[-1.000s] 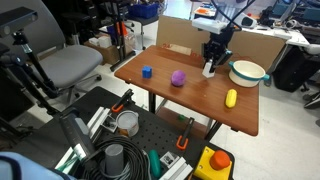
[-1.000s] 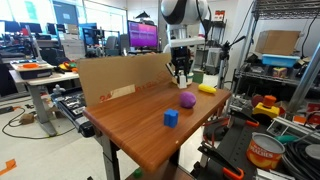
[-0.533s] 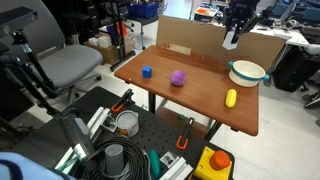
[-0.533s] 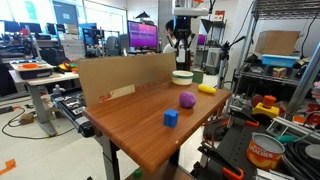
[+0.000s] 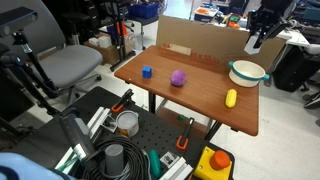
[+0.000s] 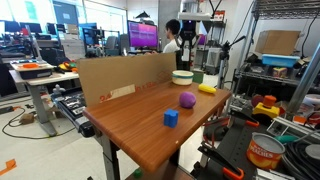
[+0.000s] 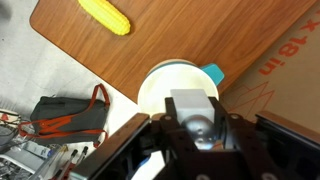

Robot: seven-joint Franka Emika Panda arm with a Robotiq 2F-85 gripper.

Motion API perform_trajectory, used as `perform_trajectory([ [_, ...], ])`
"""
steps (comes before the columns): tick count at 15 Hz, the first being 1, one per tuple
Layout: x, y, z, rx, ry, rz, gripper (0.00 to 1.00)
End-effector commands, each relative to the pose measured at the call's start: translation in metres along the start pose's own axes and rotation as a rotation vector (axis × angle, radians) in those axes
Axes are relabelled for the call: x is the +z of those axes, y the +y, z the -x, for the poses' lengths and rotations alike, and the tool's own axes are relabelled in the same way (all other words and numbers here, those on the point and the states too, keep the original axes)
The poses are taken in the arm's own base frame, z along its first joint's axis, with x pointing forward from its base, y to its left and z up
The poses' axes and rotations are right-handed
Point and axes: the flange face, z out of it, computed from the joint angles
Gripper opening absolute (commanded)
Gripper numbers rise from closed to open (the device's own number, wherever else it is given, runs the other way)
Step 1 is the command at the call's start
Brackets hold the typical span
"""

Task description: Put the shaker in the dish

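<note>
I should lower the small white shaker (image 5: 251, 45) into the dish's open middle next.
My gripper (image 5: 254, 42) is shut on the small white shaker (image 5: 251, 45) and holds it in the air above the dish (image 5: 247, 73), near the table's far corner. The dish is a round white bowl with a teal-green rim, also seen in an exterior view (image 6: 182, 76). In the wrist view the shaker (image 7: 191, 103) sits between my jaws (image 7: 195, 128), with the white dish (image 7: 158, 85) directly below it. The dish looks empty. In an exterior view my gripper (image 6: 188, 38) hangs well above the dish.
A yellow corn-like object (image 5: 231, 97) (image 7: 105, 15) lies near the dish. A purple ball (image 5: 178, 77) and a blue cube (image 5: 146, 71) sit mid-table. A cardboard wall (image 5: 195, 38) stands along the back edge. A red-strapped bag (image 7: 70, 115) lies on the floor beyond the table edge.
My gripper has lifted the shaker off the table and carried it up and across, from beside the dish to above it.
</note>
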Motion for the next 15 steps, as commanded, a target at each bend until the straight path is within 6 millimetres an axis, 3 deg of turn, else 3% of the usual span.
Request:
perform_trajectory([
  [1,0.02,-0.007,-0.029,0.045,-0.001,-0.014,0.11],
  [7,0.064,-0.016,-0.052,0.069,-0.027,0.009,0.11],
  [15,0.117,-0.025,-0.062,0.077,-0.094,0.064,0.11],
])
